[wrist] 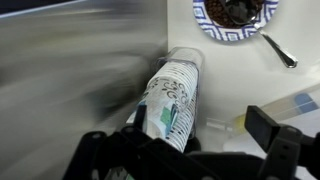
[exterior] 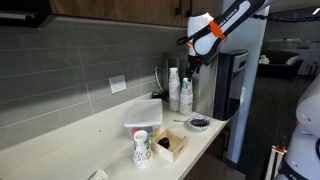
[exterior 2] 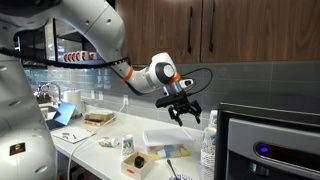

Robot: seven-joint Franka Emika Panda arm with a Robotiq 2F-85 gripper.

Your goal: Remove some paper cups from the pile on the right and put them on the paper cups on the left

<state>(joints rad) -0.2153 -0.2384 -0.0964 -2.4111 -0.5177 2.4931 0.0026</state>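
The cup stack is below and outward of my open, empty fingers, so my gripper should move down and outward next until my fingers are on both sides of the top cup's upper edge (exterior: 187,80).
Two stacks of white printed paper cups stand side by side on the counter by the back wall, one stack (exterior: 173,87) to the left of its neighbour (exterior: 186,95). In an exterior view much of a stack shows right of centre. My gripper (exterior: 192,62) hangs just above the stacks, and it also shows in an exterior view (exterior 2: 183,108). In the wrist view my gripper (wrist: 185,150) is open, and a cup stack (wrist: 170,95) lies between its fingers, nearer the left finger. The fingers hold nothing.
A patterned bowl (wrist: 235,18) with dark contents and a spoon (wrist: 280,50) lie near the stacks. A coffee machine (exterior: 228,85) stands right beside them. A clear tub (exterior: 143,113), a single printed cup (exterior: 141,148) and a small box (exterior: 168,145) sit further along the counter.
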